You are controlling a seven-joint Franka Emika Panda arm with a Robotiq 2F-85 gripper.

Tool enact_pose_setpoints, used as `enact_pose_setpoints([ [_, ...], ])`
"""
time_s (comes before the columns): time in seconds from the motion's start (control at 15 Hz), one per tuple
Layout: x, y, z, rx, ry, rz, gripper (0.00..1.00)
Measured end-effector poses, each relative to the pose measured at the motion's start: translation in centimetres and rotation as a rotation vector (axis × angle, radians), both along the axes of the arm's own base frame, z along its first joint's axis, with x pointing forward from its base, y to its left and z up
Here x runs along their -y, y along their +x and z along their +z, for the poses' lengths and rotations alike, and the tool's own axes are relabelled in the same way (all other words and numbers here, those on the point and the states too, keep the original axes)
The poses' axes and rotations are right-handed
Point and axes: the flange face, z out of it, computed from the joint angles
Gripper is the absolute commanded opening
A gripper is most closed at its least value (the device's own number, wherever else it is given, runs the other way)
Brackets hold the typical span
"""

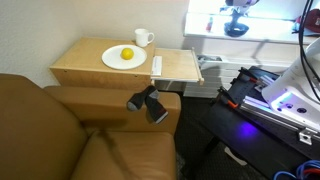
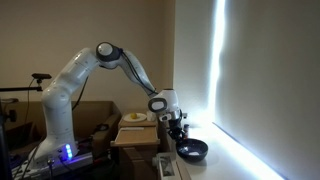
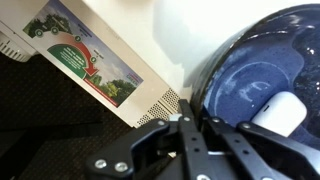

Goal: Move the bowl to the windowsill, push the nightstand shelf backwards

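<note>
The bright white windowsill is beneath the bowl [image 1: 236,28]. My gripper will next ease it slightly along the windowsill toward the nightstand's side and release the bowl's rim.
The dark bowl [image 1: 236,28] sits on the bright white windowsill [image 1: 262,42] at the top right in an exterior view. It also shows in the other exterior view [image 2: 192,150] low by the window. My gripper [image 1: 238,8] [image 2: 178,128] is right above it. In the wrist view the bowl [image 3: 250,70] has a blue-grey inside and fills the right side. My gripper [image 3: 197,122] has its fingers close together at the bowl's near rim and looks shut on it. The light-wood nightstand shelf [image 1: 178,66] sticks out from the nightstand towards the window.
The nightstand top [image 1: 80,62] holds a white plate with a yellow fruit [image 1: 124,56] and a white mug [image 1: 143,38]. A brown sofa [image 1: 60,130] has a pair of dark grey socks [image 1: 148,103] on its arm. A white box with green print [image 3: 85,55] lies below the sill.
</note>
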Motion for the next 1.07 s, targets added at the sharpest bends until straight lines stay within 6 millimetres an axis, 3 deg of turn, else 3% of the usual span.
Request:
enact_pose_setpoints([
  [0.07,0.0,0.0,0.0,0.0,0.0,0.0,0.02],
  [0.8,-0.7,1.5,-0.2,0.079,-0.005,-0.004,0.02],
  [0.87,-0.7,1.6,-0.1,0.087,0.001,-0.001,0.33],
  [0.93,-0.6,1.8,-0.1,0.096,0.008,0.004,0.34],
  [1.07,-0.5,2.2,-0.1,0.101,0.031,0.018,0.47],
])
